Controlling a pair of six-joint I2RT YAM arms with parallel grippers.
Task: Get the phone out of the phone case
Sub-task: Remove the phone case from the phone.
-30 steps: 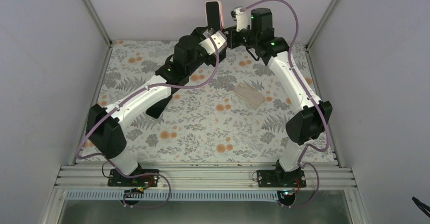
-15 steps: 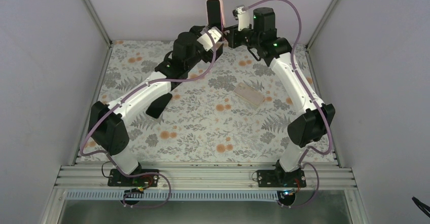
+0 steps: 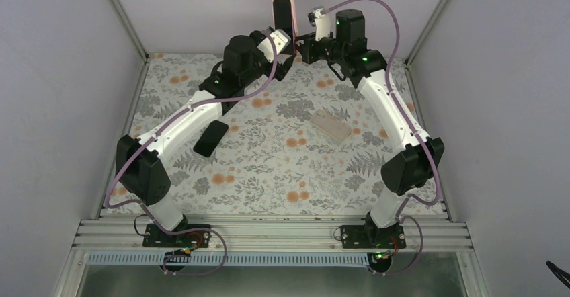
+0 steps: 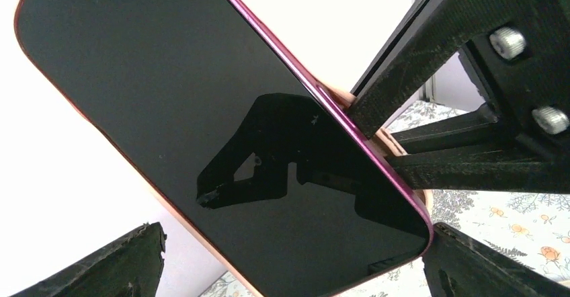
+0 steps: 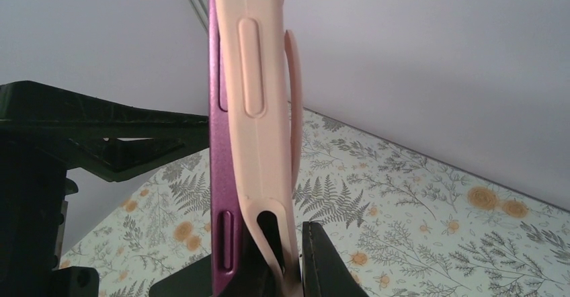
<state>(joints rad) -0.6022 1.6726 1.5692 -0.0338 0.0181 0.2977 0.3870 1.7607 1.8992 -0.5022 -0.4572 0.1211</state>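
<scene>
I should next carry the pink case down and back with my right gripper and let go of it there, because the clear tabletop (image 3: 316, 158) beside the tan piece is below and back.
The phone (image 3: 285, 19), black-screened with a magenta rim, stands upright in its pink phone case (image 3: 275, 7) high over the table's far edge. My right gripper (image 3: 302, 44) is shut on the case's lower end. In the right wrist view its fingers (image 5: 324, 263) pinch the pink case (image 5: 259, 109), and the phone's magenta rim (image 5: 220, 142) stands slightly off the case there. My left gripper (image 3: 286, 41) is open, its fingers (image 4: 131, 260) either side of the phone's lower end (image 4: 222, 136) without touching it.
A flat black slab (image 3: 212, 138) lies on the flowered table left of centre. A tan rectangular piece (image 3: 331, 124) lies near the middle right. Grey walls close the back and both sides.
My left gripper has moved slightly forward, up to the phone's lower end, its jaws narrowing a little. The right gripper and the phone have barely moved.
</scene>
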